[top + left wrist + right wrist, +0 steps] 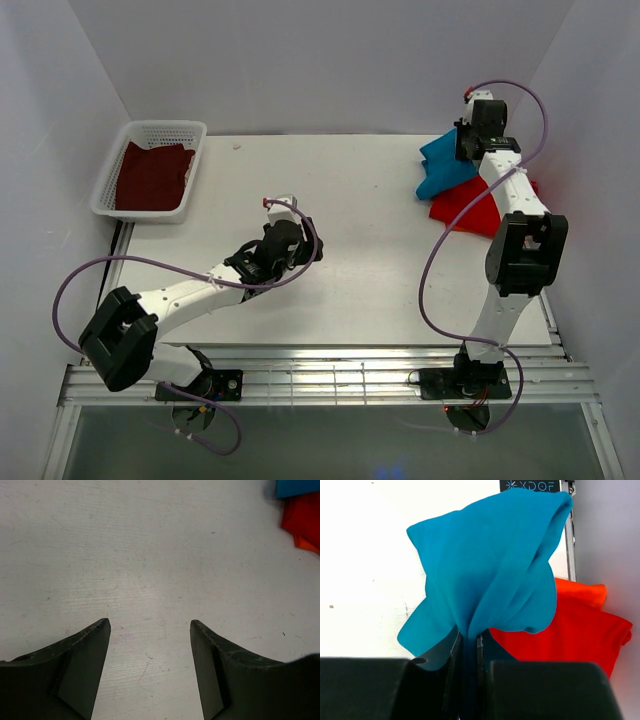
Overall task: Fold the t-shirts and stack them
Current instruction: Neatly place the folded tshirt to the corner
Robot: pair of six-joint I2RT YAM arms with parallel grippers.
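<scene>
My right gripper should next carry the teal-blue t-shirt back toward the close side of the table and down over the red-orange t-shirt.
The teal-blue t-shirt (445, 165) hangs at the far right of the table, over the red-orange t-shirt (470, 205). My right gripper (466, 142) is shut on a fold of the teal-blue t-shirt (490, 565), which hangs from its jaws above the red-orange t-shirt (570, 630). The dark maroon t-shirt (152, 175) lies in the white mesh basket (110, 180) at the far left. My left gripper (305, 245) is open and empty over bare table near the middle; its fingers (85, 665) frame bare tabletop. Corners of the teal-blue shirt (297, 487) and the red-orange shirt (302, 520) show at the top right of the left wrist view.
White walls close in the table on the left, back and right. The right wall stands close beside the shirts. A slatted metal rail (330, 380) runs along the near edge by the arm bases.
</scene>
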